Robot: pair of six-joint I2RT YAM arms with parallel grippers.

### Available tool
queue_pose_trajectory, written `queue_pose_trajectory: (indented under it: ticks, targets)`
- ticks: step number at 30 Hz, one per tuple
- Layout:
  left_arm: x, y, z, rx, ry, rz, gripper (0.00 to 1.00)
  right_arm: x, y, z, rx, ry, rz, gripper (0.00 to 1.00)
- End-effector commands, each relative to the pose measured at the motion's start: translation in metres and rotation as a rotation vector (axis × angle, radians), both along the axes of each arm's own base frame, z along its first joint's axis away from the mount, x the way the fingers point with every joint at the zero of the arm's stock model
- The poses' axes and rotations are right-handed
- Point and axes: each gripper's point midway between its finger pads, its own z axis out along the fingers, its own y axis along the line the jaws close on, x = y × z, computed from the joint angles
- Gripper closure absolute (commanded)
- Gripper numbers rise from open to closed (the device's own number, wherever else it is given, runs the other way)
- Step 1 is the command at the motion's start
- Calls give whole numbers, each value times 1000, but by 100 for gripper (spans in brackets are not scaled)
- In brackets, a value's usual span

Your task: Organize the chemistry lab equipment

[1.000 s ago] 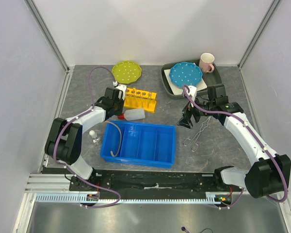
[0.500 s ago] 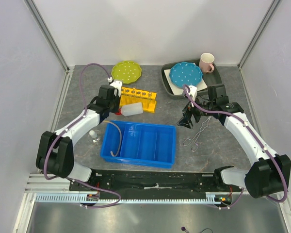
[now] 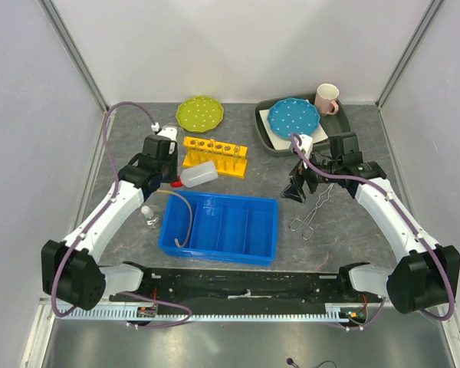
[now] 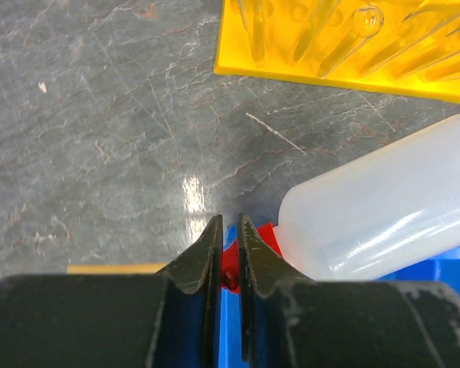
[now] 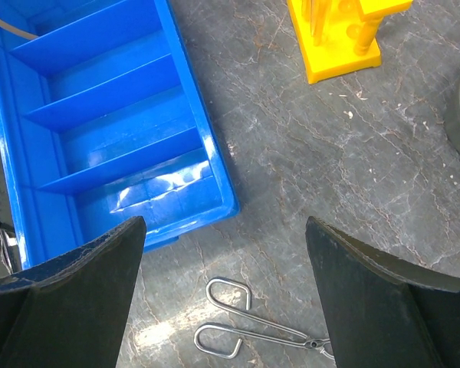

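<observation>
My left gripper draws the bottle (image 3: 200,175) back over the empty section beside the tan tube next and releases the red cap, since that section lies back.
My left gripper (image 3: 172,179) is shut on the red cap (image 4: 267,236) of the white squeeze bottle (image 3: 200,175), which hangs tilted between the yellow test-tube rack (image 3: 215,154) and the blue bin's far-left corner. In the left wrist view the bottle's body (image 4: 383,207) is to the right of the gripper (image 4: 228,230) and the rack (image 4: 345,54) is ahead of it. My right gripper (image 3: 295,192) is open and empty, above the metal tongs (image 3: 313,211); they show in the right wrist view (image 5: 245,337) below the gripper (image 5: 224,230). A tan tube (image 3: 185,218) lies in the bin's left compartment. Small clear glassware (image 3: 148,215) stands left of the bin.
The blue divided bin (image 3: 261,247) sits at the front centre and shows in the right wrist view (image 5: 215,165). A dotted green plate (image 3: 200,113) is at the back. A dotted blue plate (image 3: 294,116) rests on a grey tray (image 3: 265,132), with a pink-handled mug (image 3: 326,97) behind.
My left arm has risen and moved slightly left, lifting the squeeze bottle by its cap. The right arm and the tongs have not moved.
</observation>
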Motion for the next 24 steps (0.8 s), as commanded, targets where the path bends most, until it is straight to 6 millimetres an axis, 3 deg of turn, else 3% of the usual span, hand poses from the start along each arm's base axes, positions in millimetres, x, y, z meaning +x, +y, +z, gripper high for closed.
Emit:
queue_pose_trajectory:
  ticks: [1,7,13,16,17,20,24]
  targets:
    - [-26,0,25,-127,35,123,98,-1,1,11,32,-52,14,8]
    - [-76,7,19,-214,163,314,98,-3,-1,15,42,-68,7,7]
    - [-128,-9,8,-249,246,557,98,-5,-1,18,63,-74,11,7]
    - [-153,-9,-6,-199,311,662,98,-7,-1,19,70,-75,16,7]
    - [-163,0,-10,-127,316,690,98,-8,0,19,71,-75,18,7]
    - [-175,3,-21,-121,327,774,98,-10,-2,21,74,-86,13,7]
    - [-172,-15,-21,-143,327,754,98,-13,-2,19,80,-86,17,7]
